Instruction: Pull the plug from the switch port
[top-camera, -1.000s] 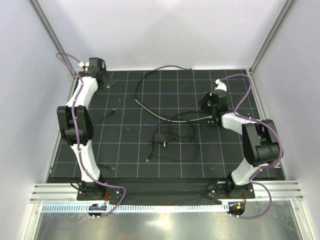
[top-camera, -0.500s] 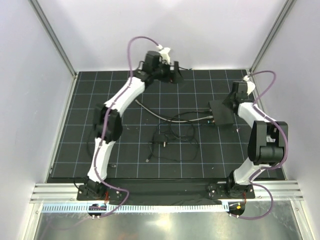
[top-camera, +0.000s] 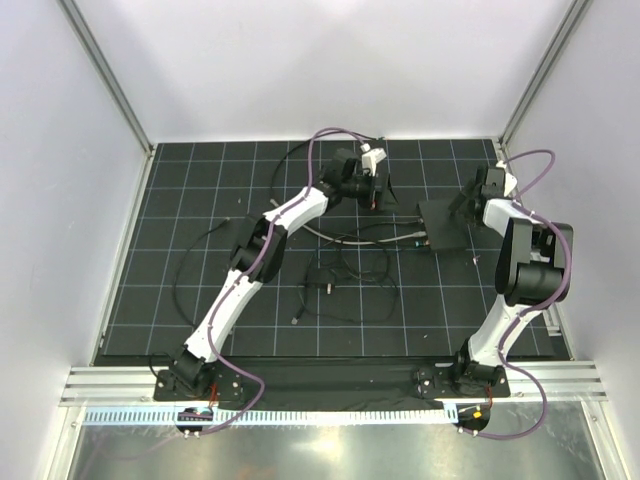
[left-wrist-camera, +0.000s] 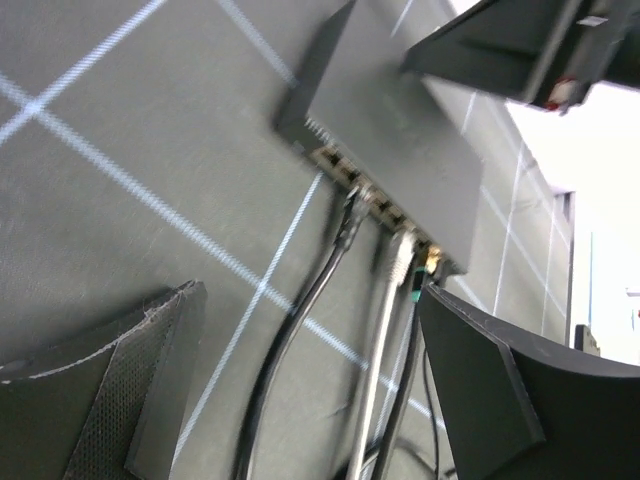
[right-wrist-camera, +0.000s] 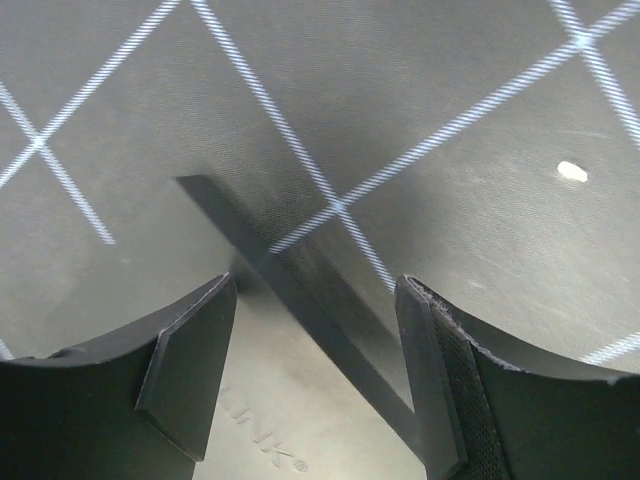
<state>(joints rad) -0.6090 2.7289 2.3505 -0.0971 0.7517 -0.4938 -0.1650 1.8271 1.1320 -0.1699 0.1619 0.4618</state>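
My left gripper will lower its open fingers astride the black plug (top-camera: 415, 222) (left-wrist-camera: 349, 218), clear of the neighbouring grey plug, and close, as the plug sits below it, beyond its fingertips.
The switch (top-camera: 441, 224) is a flat black box at the mat's right, with its row of ports (left-wrist-camera: 372, 200) facing my left gripper. Three cables are plugged in: a black plug (left-wrist-camera: 349, 218), a grey plug (left-wrist-camera: 394, 262) and a green-tipped one (left-wrist-camera: 418, 285). My left gripper (top-camera: 379, 196) hovers left of the switch, open (left-wrist-camera: 310, 390), with the black and grey cables running between its fingers, untouched. My right gripper (top-camera: 479, 196) hangs open (right-wrist-camera: 315, 370) over the switch's far right edge (right-wrist-camera: 300, 290), its fingers (right-wrist-camera: 190, 360) astride the lid (right-wrist-camera: 290, 430), gripping nothing.
A small black block (top-camera: 320, 278) with thin black wires lies mid-mat. A grey cable (top-camera: 300, 218) curves from the switch toward the back left, and a black cable (top-camera: 300, 150) loops along the back. White walls and metal posts enclose the mat.
My left arm swung from the back left corner across to the middle, beside the switch. My right gripper opened and drew back from the switch's left end to its far right edge.
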